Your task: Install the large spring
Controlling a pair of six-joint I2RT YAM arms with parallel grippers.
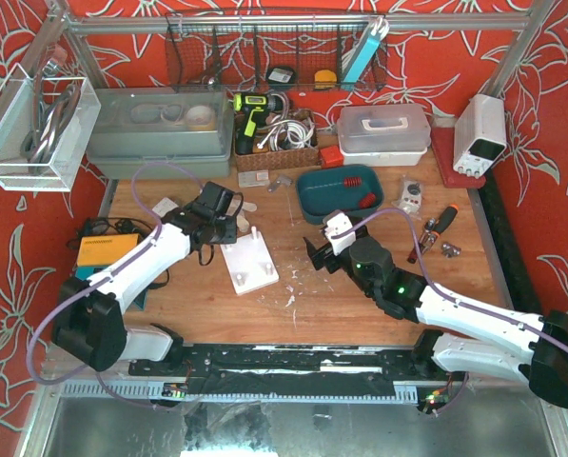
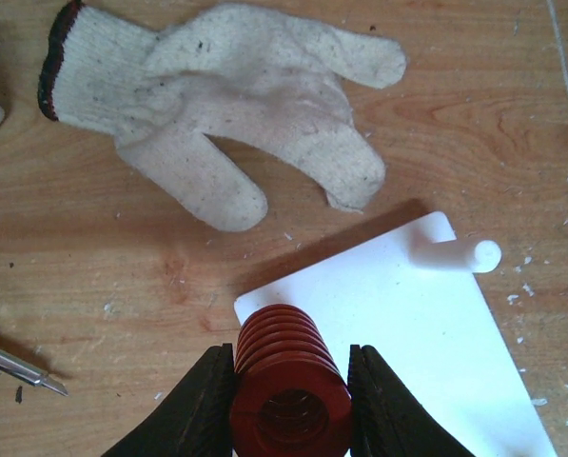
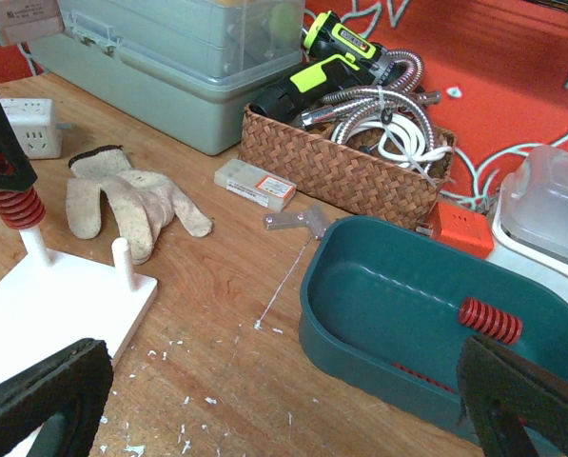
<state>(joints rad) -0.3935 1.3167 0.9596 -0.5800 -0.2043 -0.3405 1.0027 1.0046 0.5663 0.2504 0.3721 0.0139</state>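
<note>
My left gripper moves down along the white peg under the spring next and releases it there, because the spring's lower end still hangs above the plate.
My left gripper is shut on the large red spring, one finger on each side, above a corner of the white base plate. In the right wrist view the spring sits over the top of a white peg, its lower end well above the plate. A second, bare peg stands beside it; it also shows in the left wrist view. My right gripper is open and empty, high over the wood between the plate and the teal tray.
A white work glove lies just beyond the plate. The teal tray holds three more red springs. A wicker basket with a drill and hoses, a grey box and a small carton stand behind.
</note>
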